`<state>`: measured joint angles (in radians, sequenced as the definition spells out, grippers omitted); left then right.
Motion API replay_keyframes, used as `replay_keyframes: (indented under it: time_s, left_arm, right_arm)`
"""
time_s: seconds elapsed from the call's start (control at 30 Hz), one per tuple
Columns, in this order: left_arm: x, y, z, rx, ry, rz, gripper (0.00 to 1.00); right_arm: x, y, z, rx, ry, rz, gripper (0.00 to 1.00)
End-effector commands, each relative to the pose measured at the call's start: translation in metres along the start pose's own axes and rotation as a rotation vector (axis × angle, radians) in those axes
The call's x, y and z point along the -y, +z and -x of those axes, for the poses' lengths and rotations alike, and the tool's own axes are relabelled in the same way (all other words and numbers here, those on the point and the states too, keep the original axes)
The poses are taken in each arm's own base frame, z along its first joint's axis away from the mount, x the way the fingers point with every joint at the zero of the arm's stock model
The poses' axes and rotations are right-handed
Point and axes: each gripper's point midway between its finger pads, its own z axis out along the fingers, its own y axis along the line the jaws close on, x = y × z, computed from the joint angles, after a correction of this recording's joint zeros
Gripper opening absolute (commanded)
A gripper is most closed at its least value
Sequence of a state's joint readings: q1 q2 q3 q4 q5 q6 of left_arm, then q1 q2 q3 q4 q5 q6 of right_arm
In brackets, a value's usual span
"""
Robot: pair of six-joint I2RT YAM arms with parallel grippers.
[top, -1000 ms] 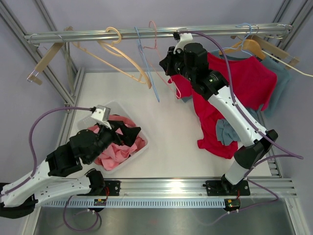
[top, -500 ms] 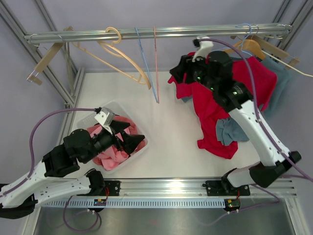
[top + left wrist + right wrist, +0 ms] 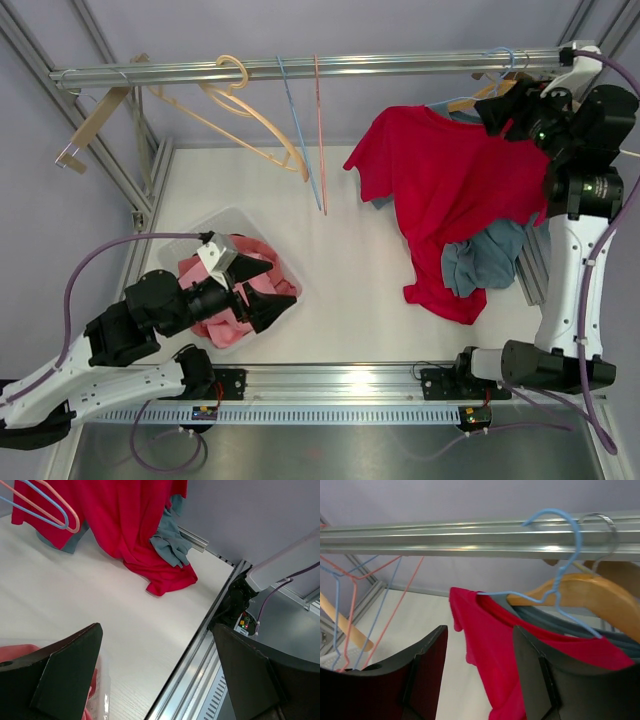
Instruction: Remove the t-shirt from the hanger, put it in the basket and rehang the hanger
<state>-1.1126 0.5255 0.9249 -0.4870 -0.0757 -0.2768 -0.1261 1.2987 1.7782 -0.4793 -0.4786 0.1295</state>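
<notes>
The robot's right gripper should next move in toward the bar (image 3: 300, 68), onto the neck of the light blue hanger below its hook, since the neck is bare above the t-shirt's collar, beyond the gripper's open fingers.
The red t-shirt (image 3: 440, 190) hangs on a light blue wire hanger (image 3: 505, 65) at the right end of the rail (image 3: 300, 68), its hem trailing on the table. In the right wrist view the blue hanger (image 3: 559, 580) runs into the red t-shirt's (image 3: 492, 645) collar. My right gripper (image 3: 503, 116) is up by the rail, just right of the collar. It is open (image 3: 480, 680), with the shirt's shoulder showing between its fingers but not touched. My left gripper (image 3: 262, 286) hovers open over the bin, far from the shirt (image 3: 135, 525), with nothing between its fingers (image 3: 65, 670).
A grey-blue shirt (image 3: 482, 258) on a wooden hanger (image 3: 600, 595) hangs right behind the red one. Empty wooden (image 3: 250, 110), blue (image 3: 300, 140) and pink (image 3: 320, 130) hangers hang further left. A clear bin (image 3: 240, 215) of pink cloths (image 3: 225, 325) sits at the front left.
My right arm has swung from the red shirt's left sleeve to the far right by the rail, and its jaws have opened. The shirt now hangs spread out. The left gripper has shifted slightly.
</notes>
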Motion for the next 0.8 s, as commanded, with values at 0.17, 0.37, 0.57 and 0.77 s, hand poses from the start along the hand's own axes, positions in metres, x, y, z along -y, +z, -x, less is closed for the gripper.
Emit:
replay_keyframes:
  time_s: [0.17,0.37,0.57,0.77]
  left_arm:
    - [0.022,0.008,-0.022,-0.045,0.039,-0.153,0.99]
    - [0.016,0.002,-0.018,-0.011,0.066,-0.133,0.99]
    - [0.018,0.006,-0.023,-0.033,0.074,-0.144,0.99]
    - [0.013,0.008,-0.025,-0.040,0.077,-0.121,0.99]
  right_arm:
    - [0.068,0.002,-0.008,-0.146,0.009,0.023,0.59]
    - [0.092,0.013,-0.013,-0.174,0.042,0.012,0.61]
    - [0.107,0.027,-0.035,-0.222,0.090,0.017,0.61]
    - [0.098,0.036,-0.052,-0.249,0.128,0.084,0.57]
